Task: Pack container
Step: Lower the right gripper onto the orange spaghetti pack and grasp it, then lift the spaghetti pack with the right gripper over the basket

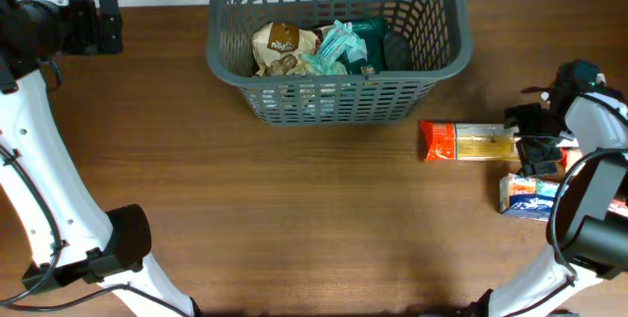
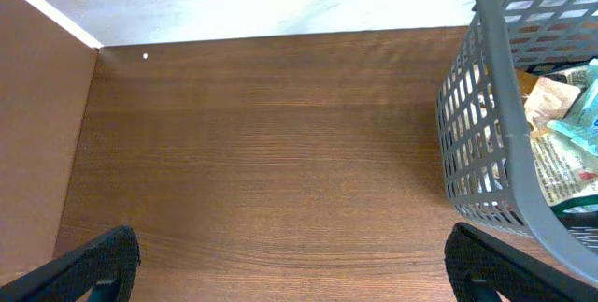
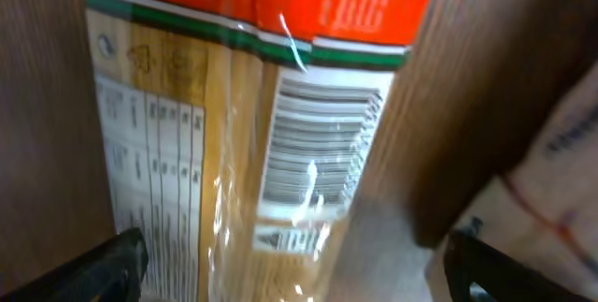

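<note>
The open fingers are close above the packet and already on both long sides of the spaghetti packet (image 1: 471, 141), so the right gripper should go down next and close across the packet's clear body.
The dark grey basket (image 1: 432, 67) stands at the back middle of the table with several food packets inside; its lattice side shows in the left wrist view (image 2: 486, 143). A spaghetti packet (image 1: 471, 141) with an orange end lies right of the basket and fills the right wrist view (image 3: 252, 124). My right gripper (image 1: 535, 142) is open, its fingers (image 3: 294, 269) straddling the packet close above it. My left gripper (image 1: 93, 25) is open and empty (image 2: 294, 269) over bare table, left of the basket.
A blue and white packet (image 1: 528, 197) lies at the right, just in front of the spaghetti packet; its edge shows in the right wrist view (image 3: 551, 180). The table's back edge and white wall lie behind the left gripper (image 2: 234, 3).
</note>
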Controlling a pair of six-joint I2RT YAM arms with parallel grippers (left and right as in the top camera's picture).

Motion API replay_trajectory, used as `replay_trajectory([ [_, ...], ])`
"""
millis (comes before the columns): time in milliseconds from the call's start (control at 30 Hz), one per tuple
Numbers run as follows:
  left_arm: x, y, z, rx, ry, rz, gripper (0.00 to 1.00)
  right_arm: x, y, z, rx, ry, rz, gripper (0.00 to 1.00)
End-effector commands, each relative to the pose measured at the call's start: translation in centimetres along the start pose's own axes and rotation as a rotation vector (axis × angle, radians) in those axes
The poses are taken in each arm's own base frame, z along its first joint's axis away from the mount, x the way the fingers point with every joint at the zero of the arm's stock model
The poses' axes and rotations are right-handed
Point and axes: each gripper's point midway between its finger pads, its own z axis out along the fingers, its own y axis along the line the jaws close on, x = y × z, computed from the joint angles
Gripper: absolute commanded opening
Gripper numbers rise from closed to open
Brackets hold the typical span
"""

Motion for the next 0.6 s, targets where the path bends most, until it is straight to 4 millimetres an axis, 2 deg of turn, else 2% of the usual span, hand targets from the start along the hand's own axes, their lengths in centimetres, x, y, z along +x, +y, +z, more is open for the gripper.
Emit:
replay_trajectory([
  [0, 0.2, 0.2, 0.3, -0.004, 0.01, -0.02, 0.99, 0.2, -0.3, 1.4, 0.019, 0.018, -0.001, 0.99],
  [267, 0.2, 0.2, 0.3, -0.004, 0.01, -0.02, 0.99, -0.1, 0.0, 2.7, 0.018, 0.017, -0.001, 1.0],
  [300, 0.2, 0.2, 0.3, -0.004, 0.01, -0.02, 0.99, -0.1, 0.0, 2.9, 0.021, 0.019, -0.001, 0.96],
  [333, 0.2, 0.2, 0.3, -0.004, 0.01, -0.02, 0.99, -0.1, 0.0, 3.2, 0.024, 0.021, -0.001, 0.9],
  [433, 0.2, 0.2, 0.3, -0.004, 0.01, -0.02, 0.99, 0.0, -0.3, 3.7, 0.041, 0.031, 0.0, 0.56],
  [567, 0.2, 0.2, 0.3, -0.004, 0.01, -0.02, 0.99, 0.3, -0.6, 3.9, 0.054, 0.048, 0.002, 0.33],
])
